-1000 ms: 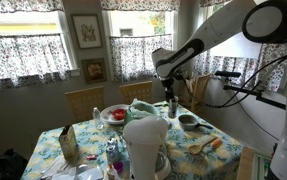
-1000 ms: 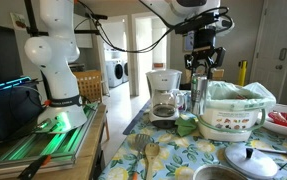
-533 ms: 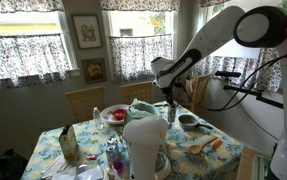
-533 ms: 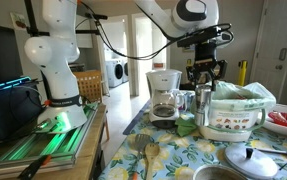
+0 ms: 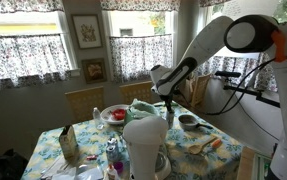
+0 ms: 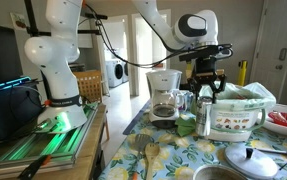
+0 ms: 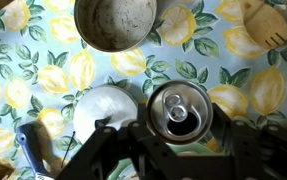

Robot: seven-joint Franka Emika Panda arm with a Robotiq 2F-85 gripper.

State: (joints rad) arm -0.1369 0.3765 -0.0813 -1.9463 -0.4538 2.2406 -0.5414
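I should next lower my gripper's silver can onto the clear, bare patch of tablecloth beside the white round lid (image 7: 105, 108) and let go.
My gripper (image 7: 180, 140) is shut on an opened silver drinks can (image 7: 180, 110), seen from above with its jaws on either side. It hangs low over the lemon-print tablecloth (image 7: 43, 70). In both exterior views the gripper (image 5: 169, 104) (image 6: 205, 93) is low over the table, and the can (image 6: 203, 120) is next to a white food-scraps bin (image 6: 238, 112). A metal saucepan (image 7: 114, 22) lies just beyond the can and a white round lid (image 7: 105, 108) lies beside it.
A white coffee maker (image 6: 164, 95) (image 5: 145, 145) stands at the table's end. Wooden spoons (image 6: 143, 146) (image 7: 273, 25), a pot lid (image 6: 251, 158), a red bowl (image 5: 116, 114) and a grey saucepan (image 5: 188, 121) crowd the table. Chairs stand behind it.
The gripper has come down with the can, from well above the table to just over it beside the food-scraps bin.
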